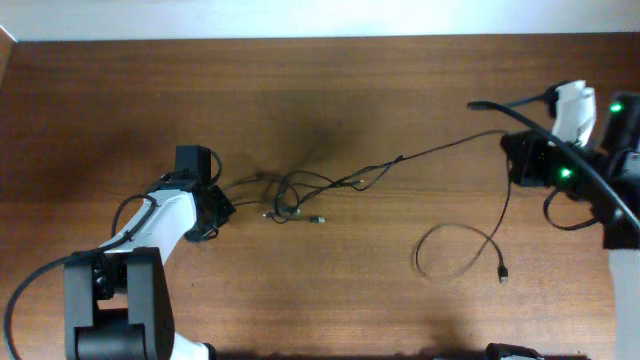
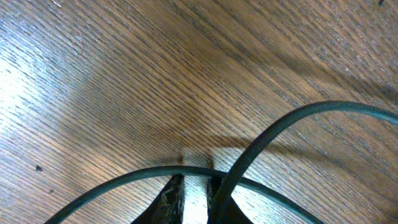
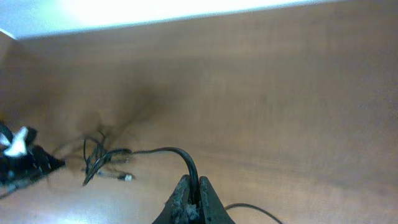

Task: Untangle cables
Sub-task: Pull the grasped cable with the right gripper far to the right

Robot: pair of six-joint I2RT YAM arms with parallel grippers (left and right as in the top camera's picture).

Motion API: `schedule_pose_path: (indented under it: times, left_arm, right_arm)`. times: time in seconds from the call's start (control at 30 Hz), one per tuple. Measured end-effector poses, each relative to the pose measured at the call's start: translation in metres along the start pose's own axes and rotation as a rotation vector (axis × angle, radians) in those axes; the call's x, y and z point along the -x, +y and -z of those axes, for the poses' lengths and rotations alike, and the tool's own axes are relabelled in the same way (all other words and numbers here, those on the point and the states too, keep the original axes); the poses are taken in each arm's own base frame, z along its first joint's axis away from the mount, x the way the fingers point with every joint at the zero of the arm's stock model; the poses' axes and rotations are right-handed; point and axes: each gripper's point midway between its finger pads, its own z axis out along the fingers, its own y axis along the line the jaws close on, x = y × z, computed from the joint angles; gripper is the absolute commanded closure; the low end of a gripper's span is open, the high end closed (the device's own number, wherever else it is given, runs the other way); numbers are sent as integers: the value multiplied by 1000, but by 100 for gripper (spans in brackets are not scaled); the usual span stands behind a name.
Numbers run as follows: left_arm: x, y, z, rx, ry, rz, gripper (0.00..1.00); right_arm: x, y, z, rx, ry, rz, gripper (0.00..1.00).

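Note:
I need to pull my right gripper away from the tangle [image 1: 290,195] and down to release the cable, since open tabletop lies below and to its right in the overhead view.
Several thin black cables form a tangle [image 1: 290,195] at mid-table. From it one cable [image 1: 440,150] stretches right into my right gripper [image 1: 508,150]. In the right wrist view that gripper [image 3: 193,183] is shut on this cable [image 3: 168,149], which arches left toward the tangle [image 3: 96,158]. Just left of the tangle sits my left gripper [image 1: 222,208]. Its wrist view shows the left gripper [image 2: 194,180] with jaws a narrow gap apart and bare table between them. One cable [image 2: 112,183] arcs across the fingertips, and another cable [image 2: 298,115] rises along the right finger.
A loose cable loop [image 1: 455,250] lies at the right front, ending in a plug [image 1: 502,272]. A small plug [image 1: 318,218] pokes out of the tangle. The brown wooden table [image 1: 330,90] ends at a pale edge along the back.

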Motion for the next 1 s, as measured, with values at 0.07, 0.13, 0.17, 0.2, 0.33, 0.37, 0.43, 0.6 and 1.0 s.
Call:
schedule_pose_path:
  times: [0.07, 0.13, 0.17, 0.2, 0.33, 0.37, 0.43, 0.6, 1.0]
  left_arm:
    - [0, 0, 0, 0, 0, 2, 100]
    - [0, 1, 0, 0, 0, 2, 100]
    - [0, 1, 0, 0, 0, 2, 100]
    - [0, 1, 0, 0, 0, 2, 100]
    - [0, 1, 0, 2, 0, 6, 100]
    - [1, 1, 0, 2, -4, 7, 100]
    - [1, 2, 0, 0, -10, 13, 100]
    - [9, 18, -1, -1, -13, 103, 100]
    - [10, 19, -2, -34, 0, 150, 100]
  right_arm:
    - [27, 16, 32, 4, -80, 36, 96]
    - [53, 31, 63, 10, -171, 79, 96]
    - [62, 38, 77, 10, -211, 99, 96]
    - [73, 46, 96, 6, -268, 124, 96]
    - [85, 44, 118, -60, -330, 121, 96]
    - [84, 40, 118, -83, -326, 114, 96]
    - [84, 28, 116, -141, -315, 97, 96]
    - [87, -23, 124, -424, -326, 9, 96]
    - [106, -68, 61, -482, -225, -34, 96]
